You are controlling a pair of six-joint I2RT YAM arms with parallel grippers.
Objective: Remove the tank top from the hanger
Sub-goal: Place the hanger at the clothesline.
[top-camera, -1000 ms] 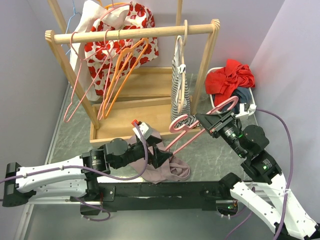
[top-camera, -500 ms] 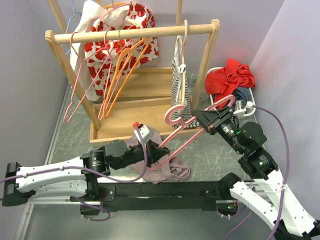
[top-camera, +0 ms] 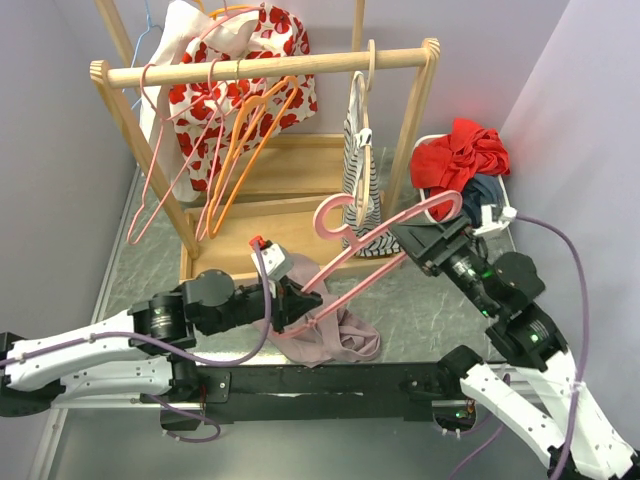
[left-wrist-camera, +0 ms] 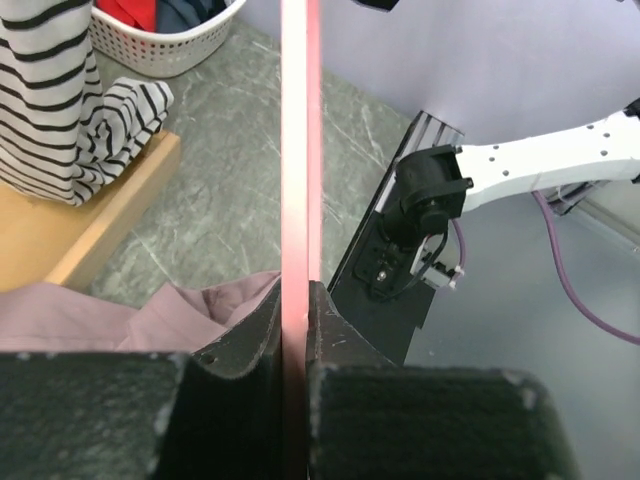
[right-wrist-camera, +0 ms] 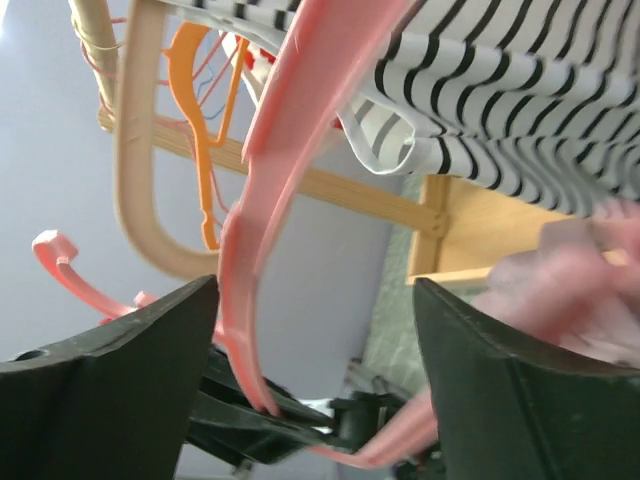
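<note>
The rack's top bar [top-camera: 303, 67] is bare between the orange hangers and the striped top, so my left gripper will carry the hanger up and outward and release it there.
The pink hanger [top-camera: 372, 238] slants up from the table toward the right, its hook [top-camera: 330, 215] in the air. My left gripper [top-camera: 297, 303] is shut on its lower end; in the left wrist view the pink bar [left-wrist-camera: 299, 150] runs straight up from between the pressed jaws [left-wrist-camera: 297, 310]. The mauve tank top [top-camera: 340, 340] lies crumpled on the table under that end, also showing as pink cloth [left-wrist-camera: 120, 315]. Whether it still hangs on the hanger I cannot tell. My right gripper [top-camera: 418, 240] stands open around the hanger's upper arm [right-wrist-camera: 290, 130], fingers wide [right-wrist-camera: 315, 290].
A wooden clothes rack [top-camera: 270, 70] stands behind, carrying orange hangers [top-camera: 245, 130], pink hangers, a red floral garment [top-camera: 240, 60] and a striped top [top-camera: 360, 170]. A white basket [top-camera: 500, 212] with red clothes sits at the right by the wall.
My left gripper has shut on the hanger's lower end and drawn back left. My right gripper has opened and let the hanger go. The hanger's hook has swung up and left.
</note>
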